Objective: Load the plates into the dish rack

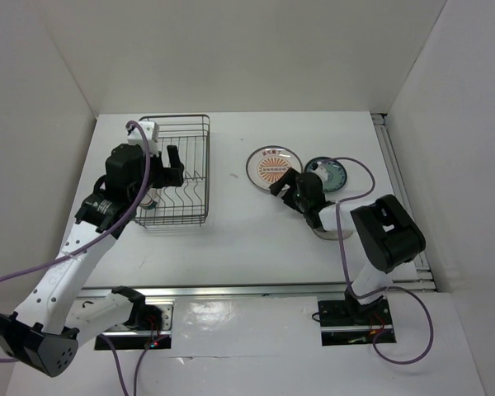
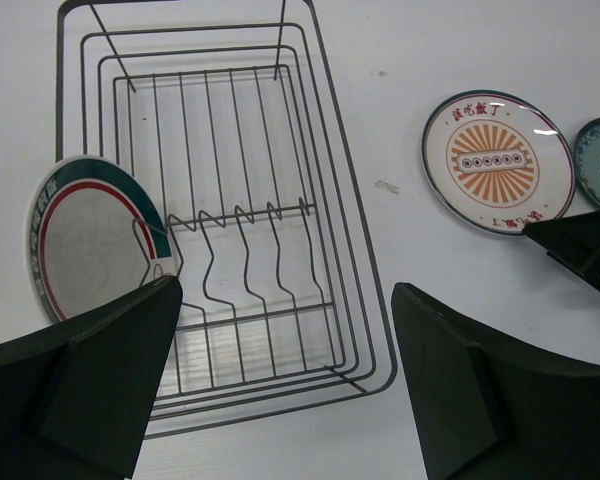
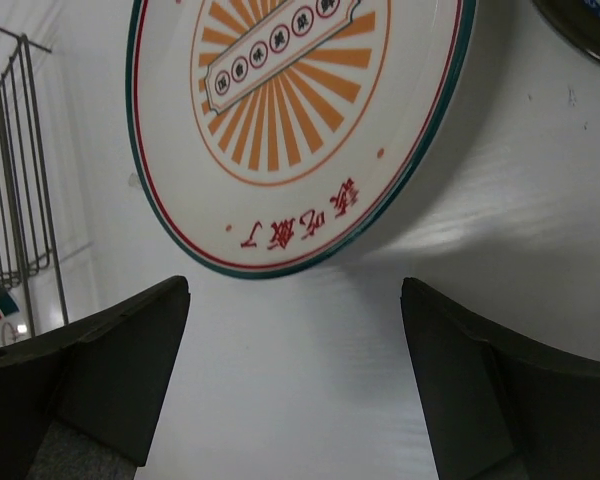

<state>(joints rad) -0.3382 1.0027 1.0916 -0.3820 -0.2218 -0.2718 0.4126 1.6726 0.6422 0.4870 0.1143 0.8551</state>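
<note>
The sunburst plate's near rim (image 3: 305, 262) lies just outward of the gripper's fingers, so next my right gripper needs to ease outward, fingers open, until they straddle that rim.
The dark wire dish rack (image 1: 208, 165) lies at the left. The white plate with teal-red rim (image 2: 90, 240) stands on edge at the rack's near end against the prongs; it also shows in the top view (image 1: 151, 200). My left gripper (image 1: 172, 165) hangs open and empty over the rack (image 2: 352, 200), with its fingers well apart in the wrist view (image 2: 285, 380). The orange sunburst plate (image 1: 274, 167) lies flat on the table, with the teal-blue plate (image 1: 328, 173) to its right. My right gripper (image 3: 295, 380) is open and empty just short of the sunburst plate's (image 3: 290, 110) near edge. A grey arc under the right arm (image 1: 328, 236) may be the grey-beige plate.
White walls close in the table at the back and both sides. A metal rail (image 1: 400, 190) runs along the right edge. Purple cables (image 1: 346, 247) trail from both arms. The rack's prongs (image 2: 245, 250) beyond the standing plate hold nothing.
</note>
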